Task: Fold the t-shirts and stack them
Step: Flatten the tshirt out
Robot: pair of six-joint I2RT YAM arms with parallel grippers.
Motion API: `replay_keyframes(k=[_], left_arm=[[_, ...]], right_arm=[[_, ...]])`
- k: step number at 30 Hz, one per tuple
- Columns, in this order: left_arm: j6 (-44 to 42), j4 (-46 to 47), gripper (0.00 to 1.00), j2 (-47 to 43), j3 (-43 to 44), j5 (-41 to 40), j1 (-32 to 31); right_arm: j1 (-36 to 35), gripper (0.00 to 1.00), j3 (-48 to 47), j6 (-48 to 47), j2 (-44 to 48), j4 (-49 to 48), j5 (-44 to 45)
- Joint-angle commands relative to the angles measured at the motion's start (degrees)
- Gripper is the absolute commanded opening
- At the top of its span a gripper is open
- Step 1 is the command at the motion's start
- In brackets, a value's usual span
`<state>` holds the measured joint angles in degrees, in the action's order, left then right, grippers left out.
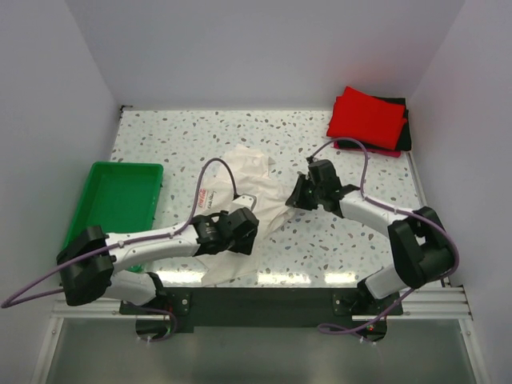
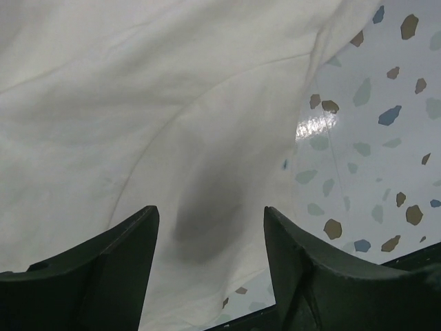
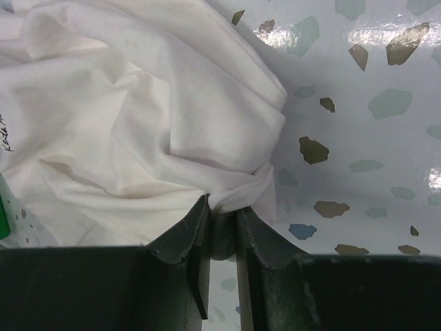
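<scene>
The raised fold in the near part of the shirt goes between my left gripper's closing fingers next, as it lowers a little; that cloth already lies just below the gap between its spread fingers.
The cream-white t-shirt with a red script logo lies crumpled in the middle of the table. My left gripper is open just above its near part; in the left wrist view the cloth fills the frame between the spread fingers. My right gripper is shut on a bunched edge of the white t-shirt at its right side. A folded red t-shirt lies on a folded black one at the back right.
A green plastic tray stands at the left edge of the speckled table. White walls close in the back and both sides.
</scene>
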<state>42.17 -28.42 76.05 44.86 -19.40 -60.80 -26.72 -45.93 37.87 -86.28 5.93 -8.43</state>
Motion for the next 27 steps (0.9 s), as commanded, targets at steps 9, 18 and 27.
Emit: replay_keyframes(k=[9,18,27], left_arm=[[-0.08,9.17,0.63,5.51,-2.23,1.9,-0.11],[-1.03,-1.6,0.0,1.91,7.41,-4.05,-0.03],[-17.98,-17.62,0.0,7.26,54.5,-24.96,1.9]], right_arm=[[0.0,0.11,0.06,-2.09,3.84,-1.54,0.87],[0.09,0.0,-6.09,-4.46,7.26,3.9,7.52],[0.97,0.0,-29.36,-14.04,14.39,16.91,23.18]])
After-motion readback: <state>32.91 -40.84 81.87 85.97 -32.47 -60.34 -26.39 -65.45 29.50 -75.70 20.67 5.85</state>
